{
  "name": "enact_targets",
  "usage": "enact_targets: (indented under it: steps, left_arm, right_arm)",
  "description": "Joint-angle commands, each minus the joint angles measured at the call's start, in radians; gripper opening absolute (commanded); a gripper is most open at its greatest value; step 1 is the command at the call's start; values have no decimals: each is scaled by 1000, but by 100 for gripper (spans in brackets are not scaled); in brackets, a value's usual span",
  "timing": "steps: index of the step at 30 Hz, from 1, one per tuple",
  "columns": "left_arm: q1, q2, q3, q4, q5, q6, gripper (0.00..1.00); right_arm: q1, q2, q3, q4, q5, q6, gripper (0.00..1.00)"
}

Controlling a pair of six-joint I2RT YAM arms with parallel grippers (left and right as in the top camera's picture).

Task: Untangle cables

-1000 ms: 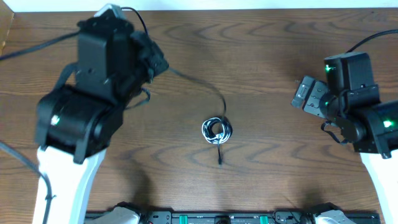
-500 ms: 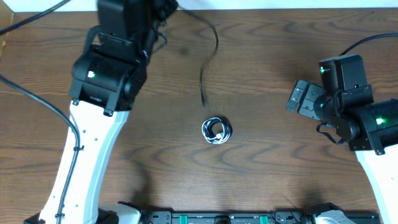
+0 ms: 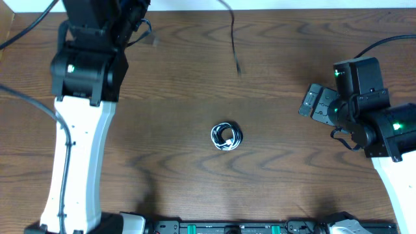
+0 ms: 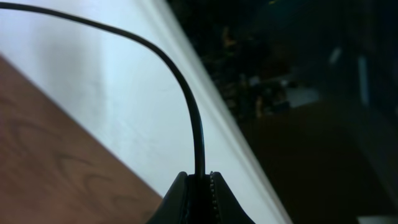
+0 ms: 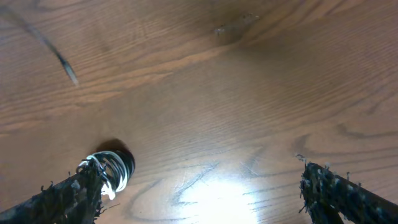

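Note:
The robot's left gripper needs to swing down to the bare far corner of the table, which is below it and to its left in the overhead view, and let go of the cable there.
My left gripper is shut on a thin black cable that arcs up and away from the jaws. In the overhead view that black cable hangs in the air over the far middle of the table, its plug end dangling free. A small coiled bundle of black and white cables lies at the table's centre. The right wrist view shows the bundle beside my right gripper's left finger. My right gripper stands open at the right, with nothing between its fingers.
The left arm rises over the far left of the wooden table. A white wall runs past the table's far edge. Thick black arm cables trail at the far left and far right.
The left arm has lifted toward the far left, drawing the black cable off the bundle and up; its free end has swung to the far side. The right arm has barely moved.

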Motion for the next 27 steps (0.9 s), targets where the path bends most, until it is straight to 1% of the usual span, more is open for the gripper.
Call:
enact_targets:
  steps: [1, 5, 8, 10, 13, 15, 18, 21, 25, 26, 27]
  left_arm:
    - [0, 94, 17, 3, 40, 7, 8]
    - [-3, 189, 17, 73, 118, 6, 7]
    - [-15, 252, 17, 176, 202, -24, 7]
    - [-22, 282, 17, 274, 248, -37, 7]
    - [-17, 302, 17, 355, 247, -42, 8]
    - [3, 303, 17, 350, 208, -32, 8]
    - [61, 303, 17, 318, 158, 24, 7]
    - [149, 307, 16, 266, 113, 106, 8]
    - [285, 343, 15, 214, 109, 227, 8]
    - [319, 362, 15, 205, 109, 254, 8]
    - [351, 381, 15, 192, 108, 275, 16]
  right_arm:
    - [-4, -5, -4, 5, -25, -8, 99]
    - [-4, -5, -4, 6, -40, -8, 99]
    - [-3, -5, -5, 6, -43, -8, 99]
    - [-1, -5, -5, 6, -43, -8, 99]
    - [0, -5, -5, 6, -43, -8, 99]
    - [0, -5, -6, 6, -43, -8, 99]
    - [0, -5, -14, 10, -43, -8, 99]
    - [0, -4, -37, 21, -46, -8, 99]
    - [0, -4, -85, 55, -47, -7, 99]
    - [0, -4, -101, 69, -51, -4, 99]
    - [0, -4, -116, 84, -63, -4, 99]
